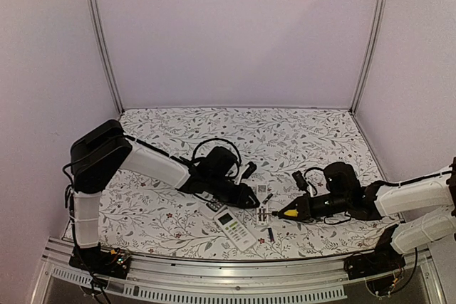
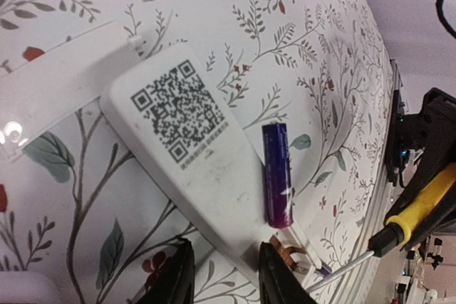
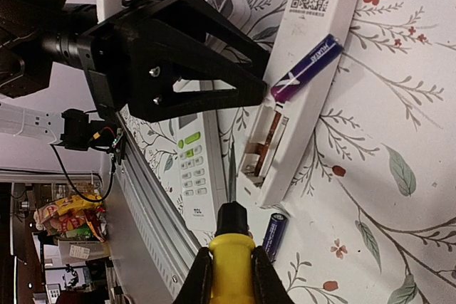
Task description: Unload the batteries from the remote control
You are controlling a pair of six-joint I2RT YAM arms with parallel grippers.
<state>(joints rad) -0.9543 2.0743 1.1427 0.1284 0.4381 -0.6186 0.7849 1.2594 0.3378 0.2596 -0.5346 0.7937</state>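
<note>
My right gripper will next lift away from the remote, as both batteries are out of the bay (image 3: 262,149). Then it will go down over bare cloth to release the screwdriver (image 3: 229,250).
A white remote control (image 2: 187,149) lies face down with its QR label up and its battery bay (image 3: 262,149) uncovered, copper contacts showing. One purple battery (image 2: 276,174) rests on the remote's right edge by the bay. Another purple battery (image 3: 274,236) lies on the table beside the remote. My left gripper (image 2: 224,248) is open, its fingertips at the remote's left edge; bare table shows between the left finger and the remote. My right gripper (image 3: 229,255) is shut on a yellow-handled screwdriver (image 3: 229,250), whose shaft points toward the bay.
A second white remote (image 1: 235,227), buttons and display up, lies near the table's front edge beside the face-down one. A white flat cover piece (image 2: 57,83) lies on the floral cloth behind the remote. The metal front rail (image 1: 214,275) runs close by.
</note>
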